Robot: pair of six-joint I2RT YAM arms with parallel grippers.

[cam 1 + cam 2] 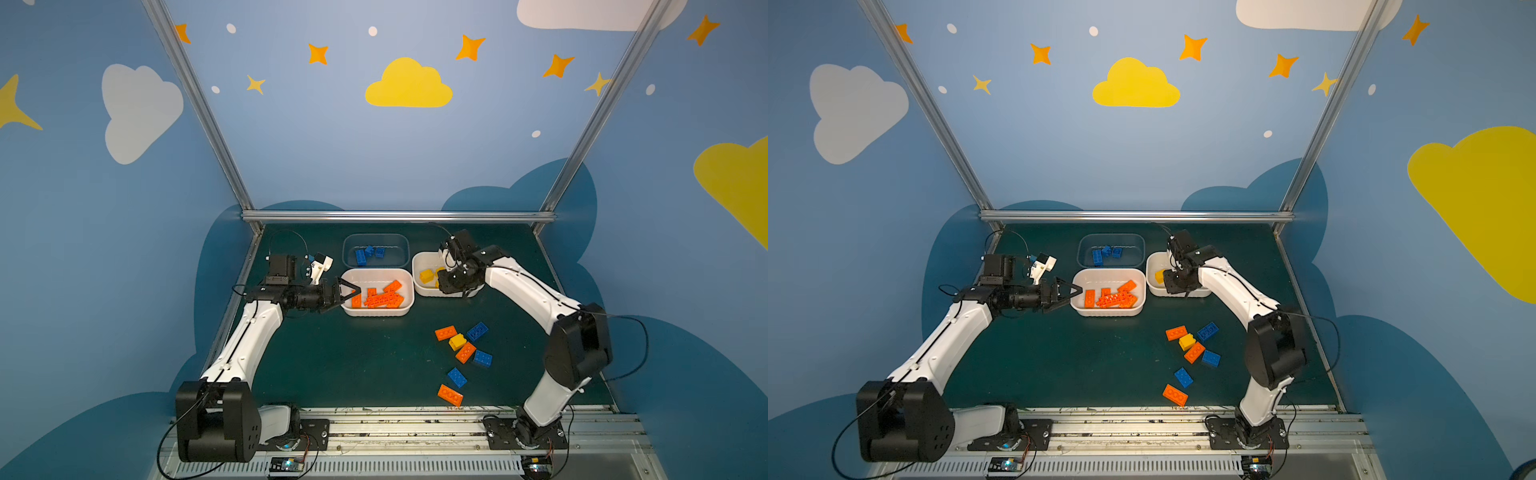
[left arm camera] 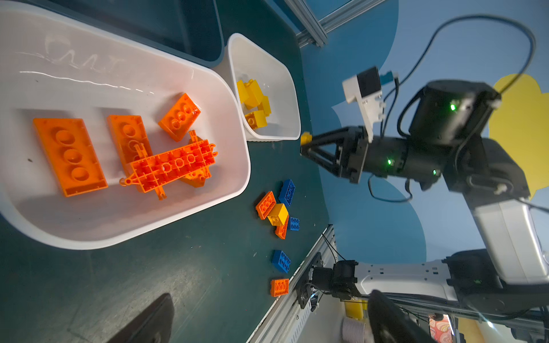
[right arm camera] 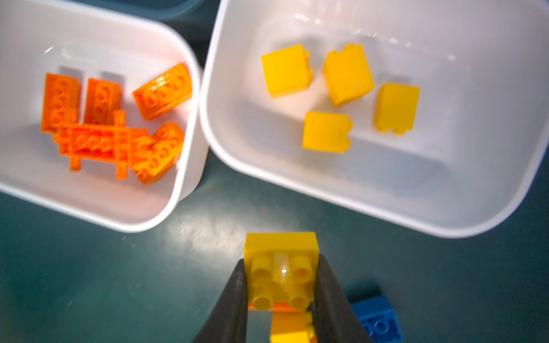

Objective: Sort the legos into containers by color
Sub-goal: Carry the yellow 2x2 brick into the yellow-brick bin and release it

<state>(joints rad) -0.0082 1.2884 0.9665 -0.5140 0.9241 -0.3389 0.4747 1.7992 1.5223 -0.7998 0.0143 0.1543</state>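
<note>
My right gripper moves outward past the white container's near rim next, over its yellow legos, and releases its own yellow lego there, because the colors match.
My right gripper (image 3: 282,276) is shut on a yellow lego (image 3: 280,243), held above the mat just short of the near rim of the white container (image 3: 371,213) that holds several yellow legos (image 3: 347,74). In both top views its wrist hides its tips. Standing open and empty, my left gripper (image 1: 351,297) is at the left end of the white container (image 1: 409,307) with orange legos and the orange lattice piece (image 2: 172,163). The transparent container (image 1: 376,239) holds three blue legos (image 1: 360,257). Loose orange (image 1: 445,333), yellow (image 1: 457,342) and blue (image 1: 477,331) legos lie on the mat.
Further loose legos lie toward the front right: orange (image 1: 465,352), blue (image 1: 483,358), blue (image 1: 457,377) and orange (image 1: 450,394) near the front rail (image 1: 415,419). The three containers stand close together at the back centre. A metal frame bar (image 1: 395,216) bounds the back.
</note>
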